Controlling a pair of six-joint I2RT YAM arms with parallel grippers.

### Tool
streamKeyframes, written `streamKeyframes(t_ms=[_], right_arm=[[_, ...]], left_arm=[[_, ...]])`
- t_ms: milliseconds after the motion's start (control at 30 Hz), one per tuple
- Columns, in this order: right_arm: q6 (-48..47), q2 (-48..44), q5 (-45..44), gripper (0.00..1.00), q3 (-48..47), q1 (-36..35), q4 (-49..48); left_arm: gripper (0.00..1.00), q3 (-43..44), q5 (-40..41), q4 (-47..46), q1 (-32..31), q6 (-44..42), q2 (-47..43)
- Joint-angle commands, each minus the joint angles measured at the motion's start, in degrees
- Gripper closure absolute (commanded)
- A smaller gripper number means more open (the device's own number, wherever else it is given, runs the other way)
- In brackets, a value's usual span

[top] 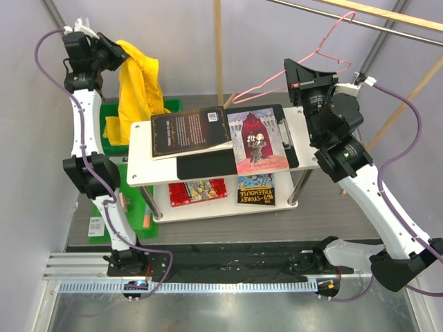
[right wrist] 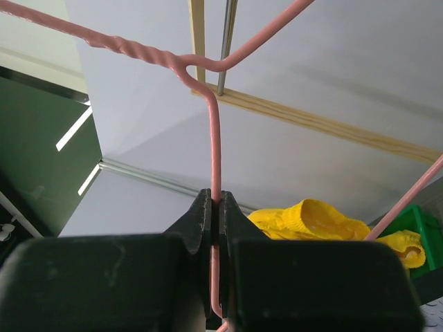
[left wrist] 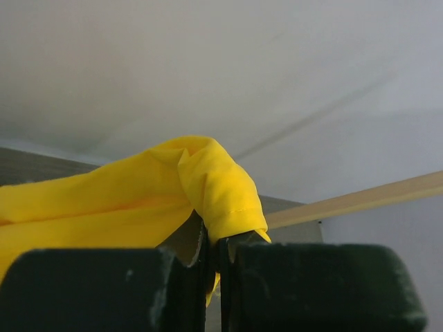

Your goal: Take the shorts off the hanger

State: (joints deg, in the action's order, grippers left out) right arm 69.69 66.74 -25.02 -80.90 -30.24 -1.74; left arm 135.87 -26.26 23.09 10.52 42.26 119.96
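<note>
The green bin point(top: 109, 111) is below my left gripper, so my left gripper next needs to bring the yellow shorts point(top: 138, 86) down to the bin and let them go there.
The bright yellow shorts point(top: 138, 86) hang from my left gripper point(top: 116, 54) at the upper left, well clear of the hanger. In the left wrist view the jaws are shut on a fold of the shorts point(left wrist: 214, 183). The thin pink wire hanger point(top: 291, 72) is at the upper right, its hook up near the rail. My right gripper point(top: 299, 83) is shut on the hanger wire point(right wrist: 214, 145), which runs up from between the closed jaws. The shorts point(right wrist: 325, 221) also show in the right wrist view, low and to the right.
A white two-tier shelf point(top: 142, 138) stands in the middle with books and a black clipboard point(top: 204, 164) on top and two more books below. A green bin point(top: 107, 117) sits behind the shorts. A wooden rail point(top: 387, 15) and metal rods cross the upper right.
</note>
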Motion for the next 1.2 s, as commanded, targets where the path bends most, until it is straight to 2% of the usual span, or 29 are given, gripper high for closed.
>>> streamKeyframes(t_ms=[0, 200, 233, 267, 367, 467, 900, 1100, 1167], right_arm=[[0.36, -1.08, 0.67, 0.99, 0.48, 0.18, -3.1], [1.23, -0.74, 1.46, 0.99, 1.01, 0.27, -3.18], [1.41, -0.65, 1.55, 0.99, 1.1, 0.18, -3.18], [1.59, -0.65, 1.98, 0.99, 1.1, 0.18, -3.27], [2.29, -0.56, 2.51, 0.99, 1.19, 0.27, -3.27], [2.12, -0.82, 2.52, 0.99, 1.19, 0.09, -3.27], [-0.25, -2.76, 1.28, 0.99, 2.24, 0.62, -3.18], [-0.26, -2.76, 1.72, 0.99, 2.77, 0.71, -3.01], [0.01, -2.67, 1.99, 0.99, 2.77, 0.88, -3.01]], left_arm=[[1.0, -4.2, 6.37, 4.15, -1.29, -8.85, -4.82], [1.0, -8.96, 15.44, 9.51, -4.89, -16.58, -6.32], [1.0, -9.74, 20.15, 9.43, -5.68, -17.73, -6.67], [1.0, -10.27, 20.89, 9.17, -6.13, -18.43, -6.76], [1.0, -9.14, 23.79, 9.95, -8.32, -21.15, -6.15], [1.0, -8.51, 30.64, 11.01, -12.36, -25.56, -6.76], [1.0, -36.09, 42.86, -9.97, -14.83, -25.91, -15.37], [1.0, -44.18, 45.5, -16.22, -14.39, -23.9, -17.21], [1.0, -46.22, 43.85, -17.81, -13.34, -21.7, -17.04]])
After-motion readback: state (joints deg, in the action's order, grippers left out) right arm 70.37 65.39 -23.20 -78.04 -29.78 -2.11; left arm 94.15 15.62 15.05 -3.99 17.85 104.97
